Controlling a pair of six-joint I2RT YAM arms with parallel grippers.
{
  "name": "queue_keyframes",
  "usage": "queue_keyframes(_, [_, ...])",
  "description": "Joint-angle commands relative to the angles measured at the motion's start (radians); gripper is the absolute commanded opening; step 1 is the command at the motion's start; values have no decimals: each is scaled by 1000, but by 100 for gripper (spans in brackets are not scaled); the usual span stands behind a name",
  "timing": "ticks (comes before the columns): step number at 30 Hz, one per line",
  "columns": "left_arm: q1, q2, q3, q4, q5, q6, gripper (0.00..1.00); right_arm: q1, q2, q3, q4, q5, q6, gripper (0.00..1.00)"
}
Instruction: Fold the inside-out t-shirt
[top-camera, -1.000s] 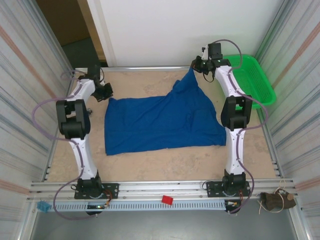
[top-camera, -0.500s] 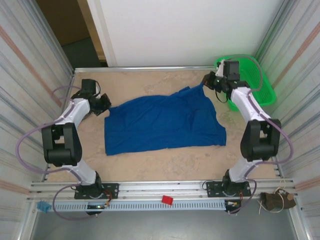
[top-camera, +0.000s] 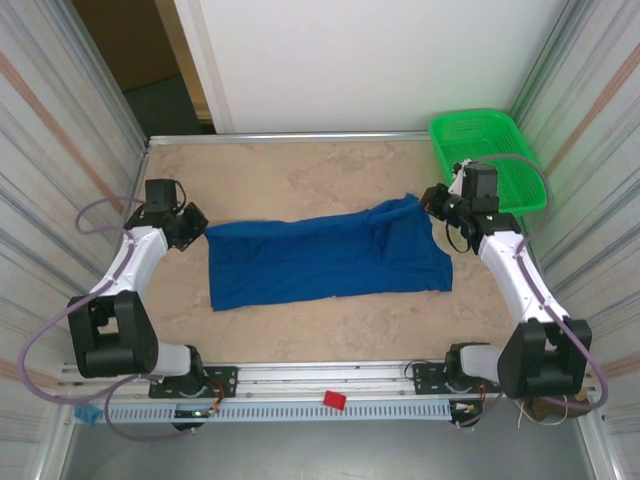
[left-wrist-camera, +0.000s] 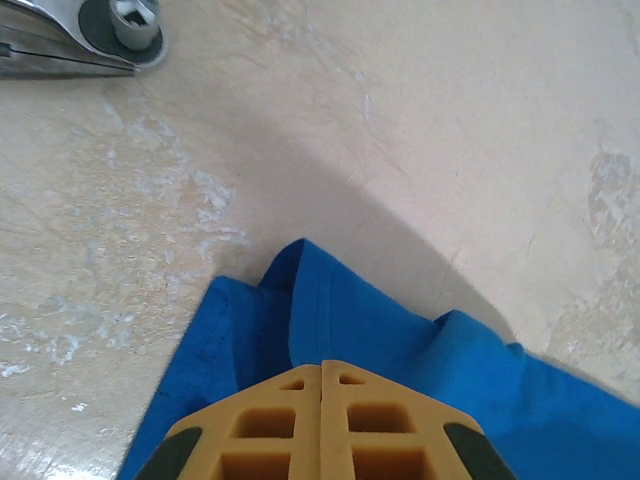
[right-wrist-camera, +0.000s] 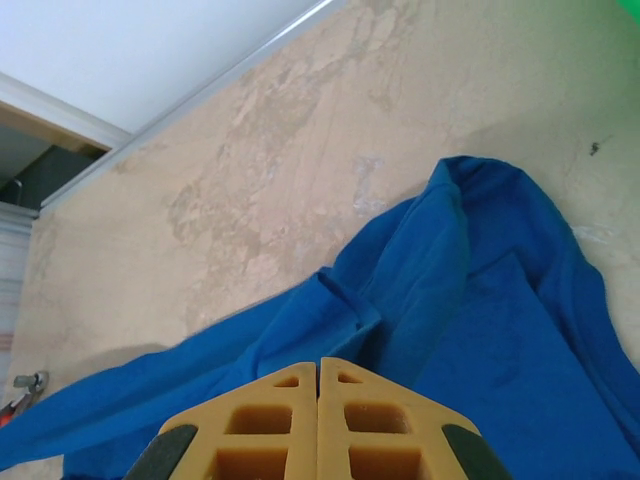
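The t-shirt's raised corner is in the left gripper, which will next draw it back toward the base, lower it to the t-shirt's flat end below and release it there.
The inside-out t-shirt is royal blue and lies as a wide flat band across the middle of the table. My left gripper is at its far left corner, shut on the cloth. In the left wrist view the fingertips are pressed together, with a hemmed fold of the t-shirt running out from under them. My right gripper is shut on the far right corner. In the right wrist view the closed gripper pinches the t-shirt, which drapes away to the left. The far edge runs between the two grippers.
A green mesh basket stands at the back right corner, just behind the right arm. Metal hand tools, one with a socket, lie on the table's left side. A small red object sits on the front rail between the arm bases.
Both grippers have moved toward the near side and outward. The right one brought its raised corner toward the front from the back edge. The shirt now lies flatter and narrower.
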Motion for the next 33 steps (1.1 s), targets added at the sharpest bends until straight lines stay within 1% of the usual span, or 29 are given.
queue_keyframes(1, [12,-39,-30,-21,-3,-9,0,-1,-80,-31,-65,56,-29,0])
queue_keyframes(4, [12,-58,-78,-13,18,-25,0,-2,-109,-74,-97,72,-34,0])
queue_keyframes(9, [0,-94,-222,42,46,-86,0,3,-128,-226,-84,141,11,0])
queue_keyframes(11, [-5,-95,-264,54,52,-92,2,7,-129,-259,-118,211,41,35])
queue_keyframes(12, [-5,-96,-275,54,51,-88,9,10,-137,-269,-124,228,48,42])
queue_keyframes(13, [-5,-100,-279,48,43,-82,17,16,-149,-275,-128,244,54,45])
queue_keyframes(15, [-3,-116,-276,31,27,-70,30,35,-163,-264,-118,250,45,45])
queue_keyframes(17, [-2,-138,-253,14,16,-59,42,59,-136,-213,-122,232,9,44])
queue_keyframes(19, [-4,-148,-222,-4,6,-50,48,90,-72,-152,-123,208,-40,44])
queue_keyframes(23, [-17,-123,-162,-5,23,-40,51,143,131,-15,-132,139,-120,47])
queue_keyframes(26, [-46,-64,-126,9,47,-31,51,185,293,80,-153,129,-149,50])
queue_keyframes(29, [-81,-5,-95,8,45,-19,51,227,409,156,-188,197,-147,51])
queue_keyframes(33, [-107,14,-93,22,41,-24,51,261,478,182,-191,264,-117,51])
